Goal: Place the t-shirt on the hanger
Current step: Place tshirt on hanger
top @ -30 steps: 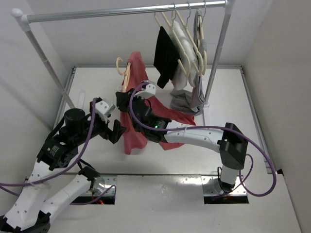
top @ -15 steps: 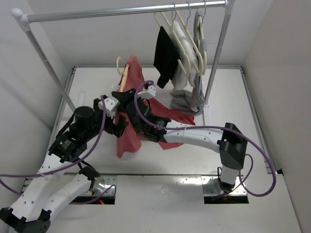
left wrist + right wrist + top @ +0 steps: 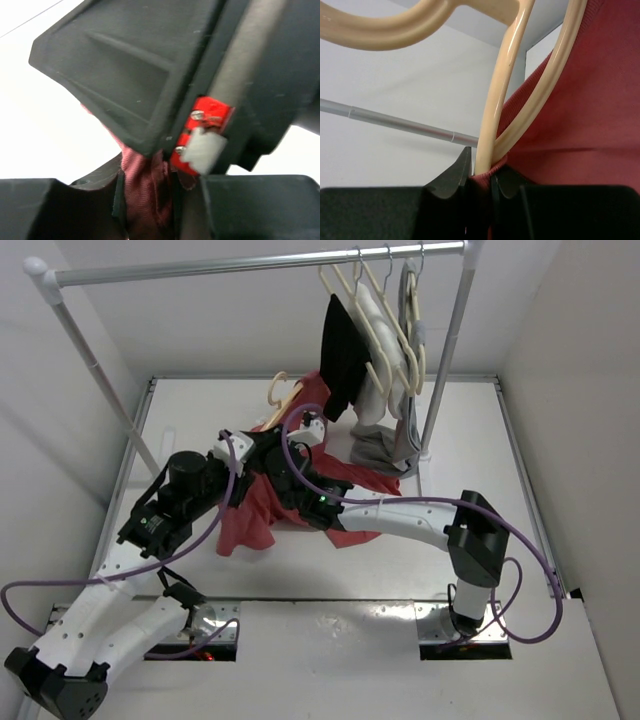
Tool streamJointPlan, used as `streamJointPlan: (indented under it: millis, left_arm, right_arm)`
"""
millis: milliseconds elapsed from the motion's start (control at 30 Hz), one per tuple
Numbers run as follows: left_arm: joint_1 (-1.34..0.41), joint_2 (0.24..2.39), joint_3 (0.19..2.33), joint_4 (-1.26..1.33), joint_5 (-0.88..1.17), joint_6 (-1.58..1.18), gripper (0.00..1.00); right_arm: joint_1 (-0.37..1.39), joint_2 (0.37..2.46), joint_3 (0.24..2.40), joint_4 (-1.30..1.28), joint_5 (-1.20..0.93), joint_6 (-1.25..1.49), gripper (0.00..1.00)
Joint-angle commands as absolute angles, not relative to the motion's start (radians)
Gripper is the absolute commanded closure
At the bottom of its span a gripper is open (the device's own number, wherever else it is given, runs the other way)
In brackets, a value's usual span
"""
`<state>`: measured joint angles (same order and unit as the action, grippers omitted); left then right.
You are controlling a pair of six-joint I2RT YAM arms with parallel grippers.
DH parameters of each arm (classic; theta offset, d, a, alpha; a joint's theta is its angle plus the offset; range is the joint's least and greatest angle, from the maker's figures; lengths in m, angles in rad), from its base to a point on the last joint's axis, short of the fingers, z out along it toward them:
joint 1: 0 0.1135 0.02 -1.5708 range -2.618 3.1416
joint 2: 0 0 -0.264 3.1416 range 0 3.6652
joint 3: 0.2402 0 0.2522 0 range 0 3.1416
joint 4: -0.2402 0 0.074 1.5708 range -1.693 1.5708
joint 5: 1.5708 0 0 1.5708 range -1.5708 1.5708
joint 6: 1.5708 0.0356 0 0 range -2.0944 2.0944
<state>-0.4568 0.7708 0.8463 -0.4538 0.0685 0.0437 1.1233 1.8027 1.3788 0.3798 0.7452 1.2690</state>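
The left gripper moves up and to the left in the top view next and hooks the hanger over the rail's bare end (image 3: 115, 275), clear of hanging garments, before release.
The peach-coloured hanger (image 3: 281, 386) is held up over the middle of the table, its hook pointing left and up. In the right wrist view my right gripper (image 3: 482, 182) is shut on the hanger's (image 3: 502, 100) thin bars, with the salmon t-shirt's (image 3: 580, 115) neck edge pinched in too. The t-shirt (image 3: 248, 525) hangs down from there, and more of its cloth trails right onto the table. My left gripper (image 3: 252, 472) sits right against the right arm's wrist. In the left wrist view it (image 3: 147, 200) is shut on a bunched fold of the t-shirt (image 3: 145, 185).
A metal rack rail (image 3: 250, 262) crosses the back, with posts at left and right (image 3: 445, 370). Pale hangers (image 3: 385, 320), a black garment (image 3: 340, 355) and a grey garment (image 3: 375, 450) hang at its right end. The two arms crowd each other at mid-table.
My left gripper moved right to the hanging t-shirt and closed on its cloth. The right gripper turned hanger and shirt nearly in place, the hook tilting to the right.
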Motion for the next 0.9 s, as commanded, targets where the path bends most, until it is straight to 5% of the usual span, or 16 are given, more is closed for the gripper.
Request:
streamJointPlan:
  millis: [0, 233, 400, 867]
  left_arm:
    - [-0.457, 0.769, 0.865, -0.428, 0.060, 0.043, 1.00]
    - [-0.457, 0.750, 0.904, -0.445, -0.014, -0.014, 1.00]
    - [-0.430, 0.739, 0.913, -0.456, -0.063, -0.049, 1.00]
    - [-0.397, 0.615, 0.798, -0.440, 0.032, -0.158, 1.00]
  right_arm:
    - [1.123, 1.801, 1.387, 0.428, 0.692, 1.259, 1.00]
    - [1.083, 1.830, 1.428, 0.393, 0.669, 1.238, 1.00]
    - [1.062, 1.841, 1.437, 0.351, 0.650, 1.216, 0.64]
    - [0.993, 1.819, 1.428, 0.330, 0.609, 1.175, 0.31]
